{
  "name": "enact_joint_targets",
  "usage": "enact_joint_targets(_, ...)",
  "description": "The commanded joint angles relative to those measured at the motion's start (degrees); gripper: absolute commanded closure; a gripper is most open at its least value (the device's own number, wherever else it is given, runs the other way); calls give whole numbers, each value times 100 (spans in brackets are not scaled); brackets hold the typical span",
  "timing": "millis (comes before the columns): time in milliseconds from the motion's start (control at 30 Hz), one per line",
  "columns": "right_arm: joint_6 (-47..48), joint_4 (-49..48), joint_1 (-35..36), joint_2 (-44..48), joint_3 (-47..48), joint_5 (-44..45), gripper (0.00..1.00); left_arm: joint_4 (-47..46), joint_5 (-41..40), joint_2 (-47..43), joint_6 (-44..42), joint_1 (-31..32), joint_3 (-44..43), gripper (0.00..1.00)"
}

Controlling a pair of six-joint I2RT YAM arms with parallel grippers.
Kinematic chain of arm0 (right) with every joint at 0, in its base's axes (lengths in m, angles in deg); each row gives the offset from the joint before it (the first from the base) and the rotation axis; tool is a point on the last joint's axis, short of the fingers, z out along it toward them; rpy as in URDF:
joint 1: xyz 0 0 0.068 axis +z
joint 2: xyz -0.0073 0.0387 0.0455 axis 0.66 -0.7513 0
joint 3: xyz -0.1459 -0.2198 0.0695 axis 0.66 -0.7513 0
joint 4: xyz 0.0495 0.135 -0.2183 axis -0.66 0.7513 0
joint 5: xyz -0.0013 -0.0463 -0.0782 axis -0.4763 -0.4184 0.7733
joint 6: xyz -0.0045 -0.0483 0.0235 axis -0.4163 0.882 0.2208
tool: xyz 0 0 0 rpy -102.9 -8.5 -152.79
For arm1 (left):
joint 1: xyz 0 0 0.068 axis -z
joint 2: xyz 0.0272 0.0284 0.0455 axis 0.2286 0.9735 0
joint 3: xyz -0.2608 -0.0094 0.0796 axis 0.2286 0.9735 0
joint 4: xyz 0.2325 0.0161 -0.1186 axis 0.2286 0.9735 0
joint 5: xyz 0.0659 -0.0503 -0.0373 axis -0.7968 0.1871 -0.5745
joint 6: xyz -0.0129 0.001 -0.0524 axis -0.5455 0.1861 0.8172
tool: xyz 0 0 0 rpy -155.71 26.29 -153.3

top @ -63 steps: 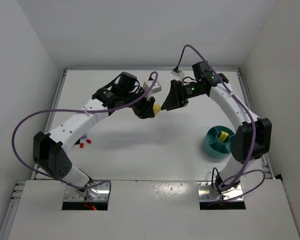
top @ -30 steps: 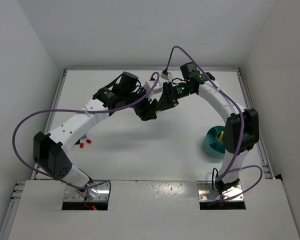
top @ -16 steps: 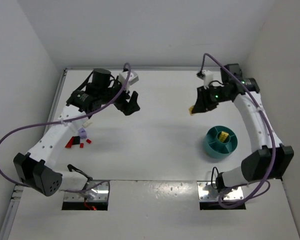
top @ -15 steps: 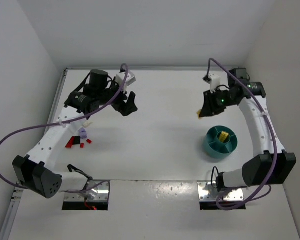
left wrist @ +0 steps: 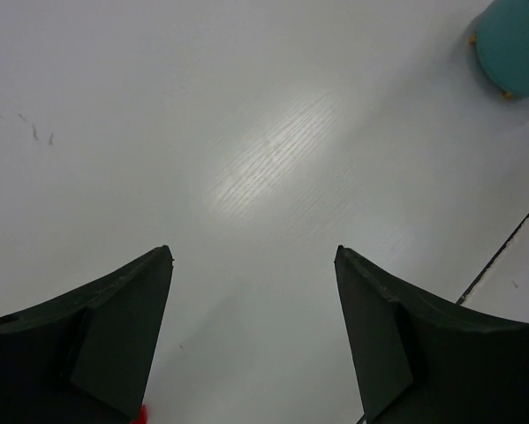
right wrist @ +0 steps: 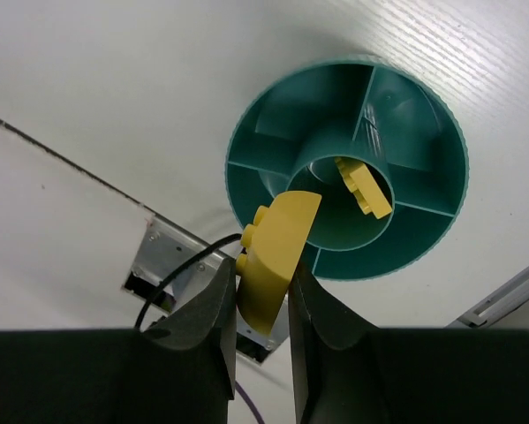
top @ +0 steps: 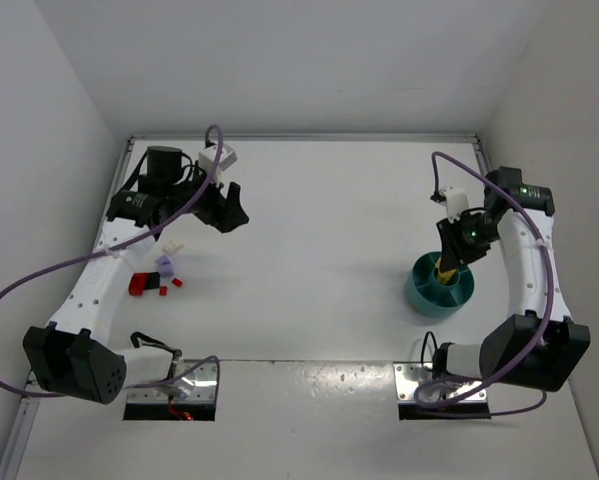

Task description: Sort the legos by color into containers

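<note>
Next, my right gripper lowers the curved yellow lego into the bowl's central cup (top: 445, 276) (right wrist: 339, 216) and releases it, because another yellow lego already lies there.
The teal bowl (top: 424, 296) stands at the right, and one yellow lego (right wrist: 363, 187) lies in its central cup. My right gripper (top: 447, 260) hovers just above the bowl, shut on a second yellow lego (right wrist: 275, 254). This curved lego hangs over the bowl's (right wrist: 286, 110) central cup. At the far left, red legos (top: 139, 285), a lavender one (top: 164, 265) and a cream one (top: 174, 246) lie on the table. My left gripper (top: 229, 213) is above the table to their upper right, open with nothing between its fingers (left wrist: 114, 336).
The left wrist view catches the bowl (left wrist: 516, 44) far off at the top right and a red sliver (left wrist: 143, 413) by the left finger. A metal mounting plate (right wrist: 162, 265) with a black cable lies under the right gripper. Purple cables loop off both arms.
Both arms left the table's middle. The right one carried the yellow lego to the bowl. The left gripper opened and swung back left toward the loose legos.
</note>
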Motion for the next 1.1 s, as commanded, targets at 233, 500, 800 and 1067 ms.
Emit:
enact_joint_targets(233, 1130, 422, -387, -346, -170, -106, 100, -62, 617, -190, -12, -259, 139, 20)
enact_joint_targets(500, 1359, 422, -502, -707, -222, -273, 97, -62, 670, -190, -12, -259, 139, 20)
enact_joint_targets(800, 1412, 422, -555, -953, -11, -273, 61, -62, 617, -190, -12, -312, 139, 20)
enact_joint_targets(1067, 1412, 422, -608, -839, 471, -273, 37, -62, 443, -190, 49, -487, 139, 20)
